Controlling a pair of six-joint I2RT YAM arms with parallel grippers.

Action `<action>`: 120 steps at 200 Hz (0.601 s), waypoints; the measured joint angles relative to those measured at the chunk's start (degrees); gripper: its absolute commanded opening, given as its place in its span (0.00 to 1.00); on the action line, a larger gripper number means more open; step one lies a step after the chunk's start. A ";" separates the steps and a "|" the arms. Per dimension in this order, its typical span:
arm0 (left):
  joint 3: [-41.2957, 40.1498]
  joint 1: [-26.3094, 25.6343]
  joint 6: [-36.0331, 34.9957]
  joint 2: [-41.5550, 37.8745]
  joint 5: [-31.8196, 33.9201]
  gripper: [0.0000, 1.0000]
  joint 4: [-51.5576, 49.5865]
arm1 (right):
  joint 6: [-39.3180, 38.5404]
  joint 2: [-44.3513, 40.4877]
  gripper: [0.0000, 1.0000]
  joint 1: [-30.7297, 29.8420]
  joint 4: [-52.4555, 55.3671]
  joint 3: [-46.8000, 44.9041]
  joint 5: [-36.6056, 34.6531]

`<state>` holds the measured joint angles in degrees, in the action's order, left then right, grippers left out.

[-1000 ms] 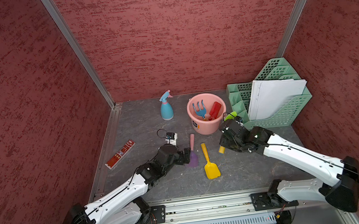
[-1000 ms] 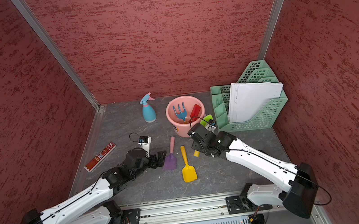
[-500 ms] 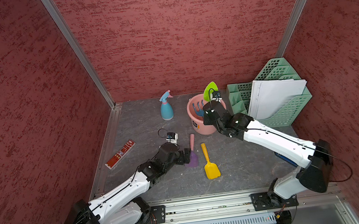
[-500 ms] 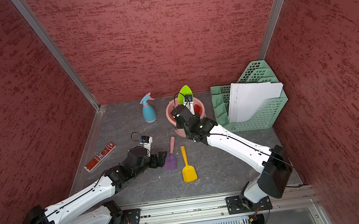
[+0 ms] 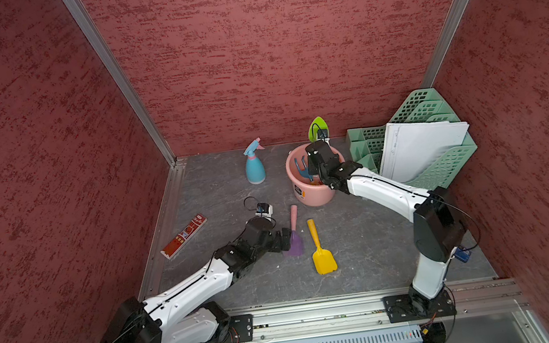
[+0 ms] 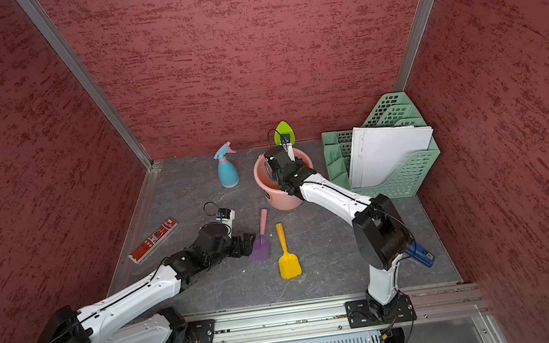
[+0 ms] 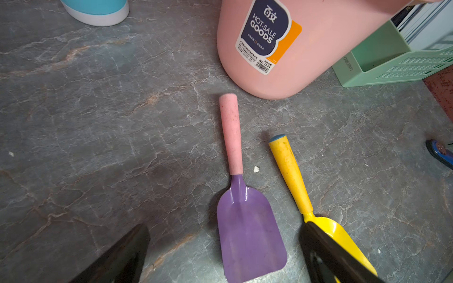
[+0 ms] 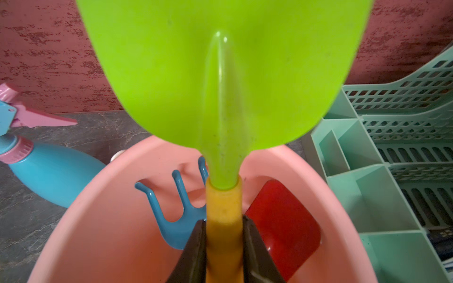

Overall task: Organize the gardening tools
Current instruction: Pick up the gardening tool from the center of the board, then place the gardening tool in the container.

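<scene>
I will lower my right gripper into the pink bucket next and let go of the yellow handle, as the blue claw and red spade (image 8: 282, 220) already lie gathered there.
My right gripper (image 8: 224, 225) is shut on the yellow handle of the green trowel (image 8: 220, 85), held blade up over the pink bucket (image 8: 110, 220). In both top views the trowel's blade (image 5: 318, 127) (image 6: 284, 132) stands above the bucket's far rim. Inside the bucket lie a blue claw (image 8: 176, 220) and a red spade (image 8: 282, 220). My left gripper (image 7: 223, 257) is open and low over the blade of the purple scoop (image 7: 247, 220) without touching it. The yellow shovel (image 7: 291, 176) lies beside the scoop. A blue spray bottle (image 5: 254, 168) stands left of the bucket.
A flat red printed strip (image 5: 184, 235) lies near the left wall. The mint-green mesh rack (image 5: 437, 158) holding white sheets fills the back right corner, close to the bucket. A small blue object (image 6: 420, 256) lies by the right arm's elbow. Red walls enclose three sides.
The right arm has carried the green trowel from the table beside the rack up over the bucket, blade now upright. The left gripper has stayed open by the purple scoop.
</scene>
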<state>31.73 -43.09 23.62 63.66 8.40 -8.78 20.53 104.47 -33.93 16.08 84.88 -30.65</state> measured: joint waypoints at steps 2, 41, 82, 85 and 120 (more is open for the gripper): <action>0.00 0.04 -0.02 0.07 -0.04 1.00 0.02 | 0.00 0.13 0.00 0.04 -0.04 0.02 0.00; 0.48 0.39 -0.07 0.96 -0.76 1.00 0.26 | 1.11 2.82 0.00 0.42 -0.44 0.02 1.60; 0.83 0.42 -0.07 0.98 -0.87 1.00 0.26 | 2.45 3.02 0.28 0.42 -0.42 0.02 2.64; 0.85 0.42 -0.07 0.98 -0.87 1.00 0.26 | 2.67 3.02 0.30 0.42 -0.42 0.02 2.73; 0.85 0.44 -0.04 0.87 -0.87 1.00 0.22 | 3.32 2.95 0.41 0.44 -0.44 0.02 3.43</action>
<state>32.58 -42.65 23.57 64.53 7.53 -8.56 23.86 107.42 -33.50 15.64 84.90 -27.22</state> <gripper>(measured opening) 0.996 0.386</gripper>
